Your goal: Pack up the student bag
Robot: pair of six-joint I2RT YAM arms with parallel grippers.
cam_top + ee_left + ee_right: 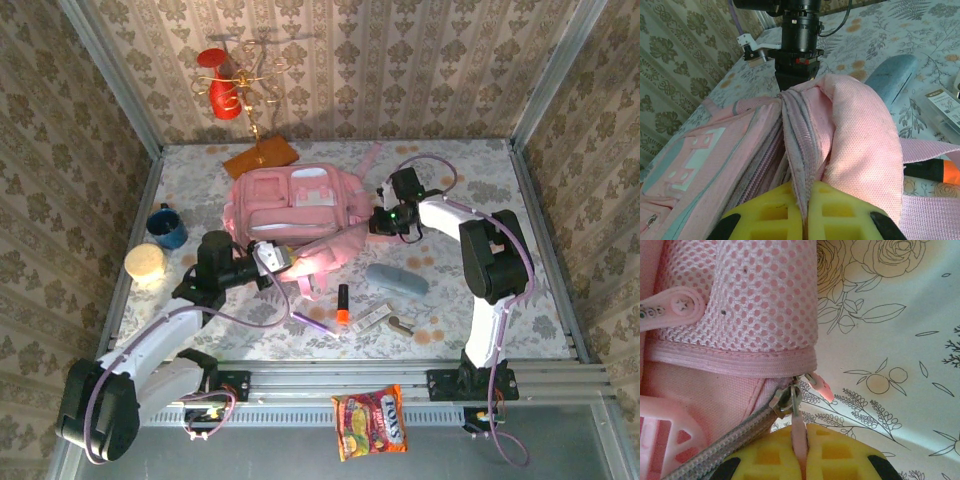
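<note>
I will next move my right gripper back toward the base, pulling the bag along by the pink zipper pull (799,432). Then I will let go of the pink zipper pull.
The pink student bag (295,212) lies flat in the middle of the table, front pockets up. My left gripper (268,257) is at its near edge, shut on the bag's zipper seam (799,150), its yellow pads (840,212) pinching the fabric. My right gripper (381,221) is at the bag's right side, shut on the pink zipper pull (799,432) just below the metal slider (785,400), under a mesh side pocket (755,300). In the left wrist view the right gripper (796,75) shows at the far end of the same seam.
A grey-blue pouch (397,278), orange highlighter (342,303), purple pen (312,322) and clear box (372,317) lie in front of the bag. A blue cup (167,226) and yellow-lidded jar (146,265) stand left. The wooden base of a gold stand (261,157) lies behind. A snack packet (370,422) is below the rail.
</note>
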